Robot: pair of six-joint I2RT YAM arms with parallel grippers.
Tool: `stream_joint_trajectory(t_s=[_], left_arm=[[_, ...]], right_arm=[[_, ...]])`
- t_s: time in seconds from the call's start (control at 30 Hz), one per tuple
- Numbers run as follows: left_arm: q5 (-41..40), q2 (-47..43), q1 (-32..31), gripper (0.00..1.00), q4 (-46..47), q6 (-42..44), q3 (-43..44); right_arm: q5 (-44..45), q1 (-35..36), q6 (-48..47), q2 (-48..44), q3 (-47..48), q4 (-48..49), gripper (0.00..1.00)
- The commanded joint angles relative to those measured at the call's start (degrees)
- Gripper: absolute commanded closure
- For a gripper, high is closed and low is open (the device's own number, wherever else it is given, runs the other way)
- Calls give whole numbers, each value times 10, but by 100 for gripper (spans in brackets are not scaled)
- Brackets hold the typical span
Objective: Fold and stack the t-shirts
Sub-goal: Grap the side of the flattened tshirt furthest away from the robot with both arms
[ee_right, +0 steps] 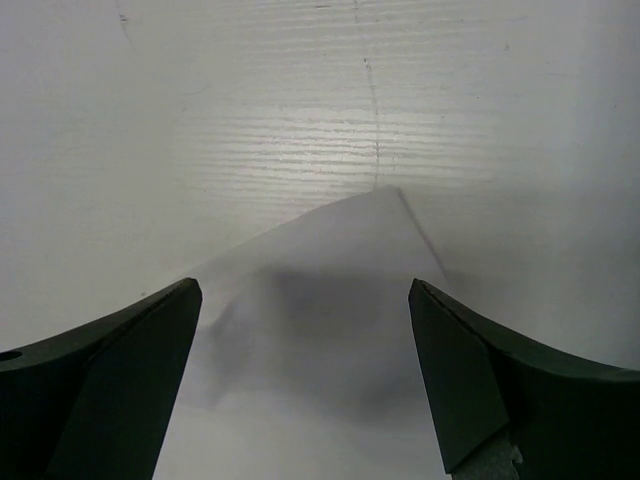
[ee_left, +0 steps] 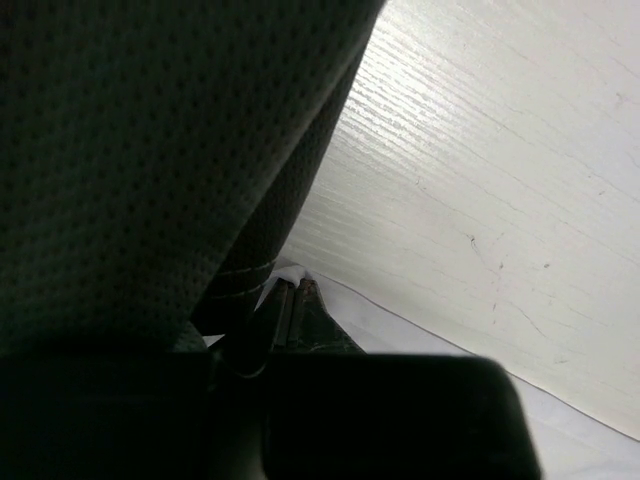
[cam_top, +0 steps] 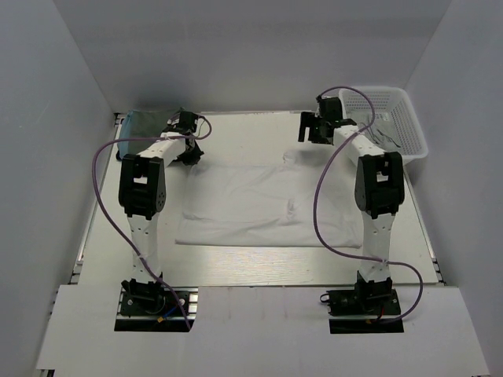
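Note:
My right gripper should lower its open fingers over the white shirt's far corner below and close on the pointed tip (ee_right: 390,203) between them.
A white t-shirt (cam_top: 263,203) lies spread flat in the middle of the table. A dark teal shirt (cam_top: 145,124) lies bunched at the back left; in the left wrist view it (ee_left: 150,150) fills the left side. My left gripper (cam_top: 190,153) is at the white shirt's far left corner. Its fingers (ee_left: 290,287) are pressed shut, with a bit of white cloth (ee_left: 288,268) at their tips. My right gripper (cam_top: 310,129) is open and empty. It (ee_right: 305,290) hovers over the white shirt's far right corner (ee_right: 375,205).
A white plastic basket (cam_top: 393,118) stands at the back right, close behind the right wrist. White walls enclose the table on three sides. Purple cables loop from both arms.

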Motion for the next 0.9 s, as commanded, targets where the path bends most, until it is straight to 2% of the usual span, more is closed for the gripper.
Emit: stream_joint_trajectory(t_s=[0.0,0.1,0.43,0.53,0.57,0.63,0.67,0.73,0.8,0.87], left_arm=[[10,-20,2,100,6,7,-14],[10,-32,2,100,19,13,-28],[37,-56,2,100,51,23,-64],[43,-56,2,100,51,23,-64],[43,-56,2,100,51,23,-64],[43,-62,2,100,56,23,-69],[43,-62,2,100,56,23,-69],[43,-67,2,100,56,29,-69],[43,-67,2,100,61,29,-69],[43,-72,2,100,61,35,-69]], right_arm=[[71,4,18,41,49,16,10],[87,2,42,80,102,15,10],[111,4,40,134,105,19,11],[117,8,37,145,108,24,22],[115,8,34,146,112,24,36],[120,11,33,153,121,14,47],[122,11,34,155,121,15,65],[127,12,32,154,121,14,84],[132,15,32,149,120,15,100],[132,20,25,138,115,23,100]])
